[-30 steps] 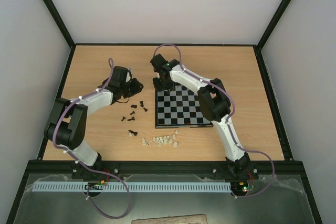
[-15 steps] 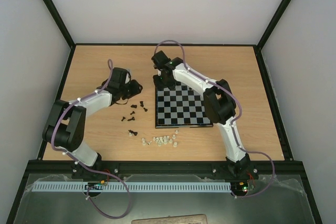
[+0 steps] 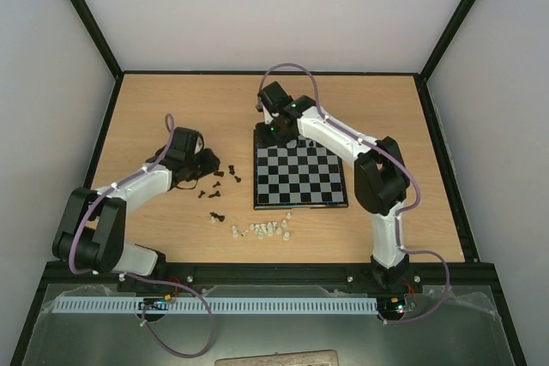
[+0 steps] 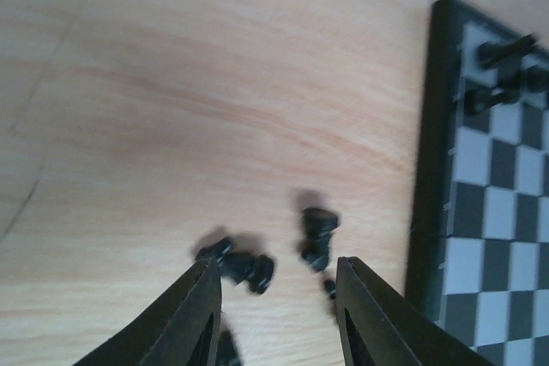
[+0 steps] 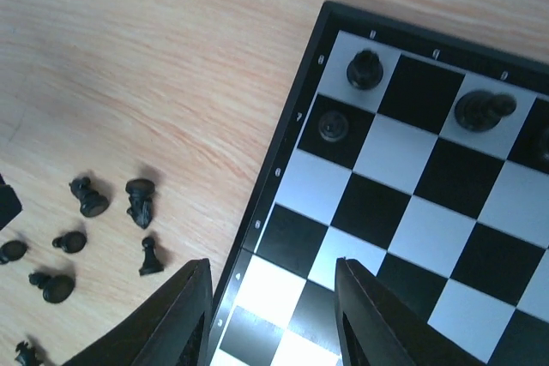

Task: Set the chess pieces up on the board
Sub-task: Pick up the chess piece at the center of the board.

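Note:
The small black pawn (image 3: 202,195) is below the robot's left gripper and back toward the robot's base, so the left gripper should next bring its open fingers back and down around the pawn.
The board (image 3: 300,179) lies right of centre on the wooden table. In the right wrist view three black chess pieces (image 5: 364,69) stand in the board's (image 5: 403,212) far-left corner. My right gripper (image 5: 273,276) hangs open over the board's left rim, holding nothing; from above the right gripper (image 3: 272,133) is at that far-left corner. Several loose black chess pieces (image 3: 219,182) lie on the wood left of the board. My left gripper (image 4: 274,285) is open just above them, and two lying pieces (image 4: 244,265) show beyond its fingertips. In the top view the left gripper (image 3: 208,165) sits at the cluster's left edge.
A row of whitish translucent chessmen (image 3: 262,231) lies on the table in front of the board's near-left corner. Black frame rails (image 3: 266,73) and pale walls enclose the table. The board's raised black rim (image 4: 426,169) runs just right of the left gripper.
Both grippers have opened. The left gripper has dropped back towards the near side, onto the loose black pieces. The right gripper has shifted slightly right and back over the board's far-left corner.

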Motion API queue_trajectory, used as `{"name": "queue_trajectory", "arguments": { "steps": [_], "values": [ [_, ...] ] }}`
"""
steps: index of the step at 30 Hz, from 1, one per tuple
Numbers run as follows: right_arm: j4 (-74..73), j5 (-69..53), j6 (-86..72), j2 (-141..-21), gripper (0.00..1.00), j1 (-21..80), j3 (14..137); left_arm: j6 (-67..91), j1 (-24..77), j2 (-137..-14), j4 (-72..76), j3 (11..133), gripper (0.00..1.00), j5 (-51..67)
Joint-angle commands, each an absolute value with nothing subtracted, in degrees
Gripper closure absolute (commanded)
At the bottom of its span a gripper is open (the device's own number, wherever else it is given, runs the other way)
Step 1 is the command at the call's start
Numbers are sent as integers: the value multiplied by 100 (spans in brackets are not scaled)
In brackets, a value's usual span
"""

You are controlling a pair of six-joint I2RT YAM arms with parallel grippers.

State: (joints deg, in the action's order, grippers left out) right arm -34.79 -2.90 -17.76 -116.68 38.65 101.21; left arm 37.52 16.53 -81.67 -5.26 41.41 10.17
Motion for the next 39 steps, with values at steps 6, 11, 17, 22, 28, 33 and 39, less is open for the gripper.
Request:
{"name": "queue_trajectory", "arguments": {
  "steps": [6,11,17,22,28,33,39],
  "values": [
    [-3300,-923,-1760,-11260,60,4038,9545,3808,1593,-7576,-972,3601,59,854],
    [-3309,-1010,-1730,-11365,60,4420,9561,3898,1594,-7070,-1280,3394,58,765],
    [-3224,-1015,-1748,-11440,60,4552,9462,4027,1595,-6894,-1868,3272,58,437],
    [-3160,-1054,-1750,-11379,60,4561,9361,4163,1593,-6602,-1883,2984,59,220],
    [-3116,-1078,-1731,-11302,60,4561,9255,4176,1600,-6869,-1704,2896,60,112],
    [-3068,-1093,-1736,-11259,60,4557,9164,4024,1608,-7208,-1574,3012,61,94],
    [-3031,-1081,-1732,-11236,60,4557,9103,3811,1683,-7524,-1583,3202,60,28]
  ]
}}
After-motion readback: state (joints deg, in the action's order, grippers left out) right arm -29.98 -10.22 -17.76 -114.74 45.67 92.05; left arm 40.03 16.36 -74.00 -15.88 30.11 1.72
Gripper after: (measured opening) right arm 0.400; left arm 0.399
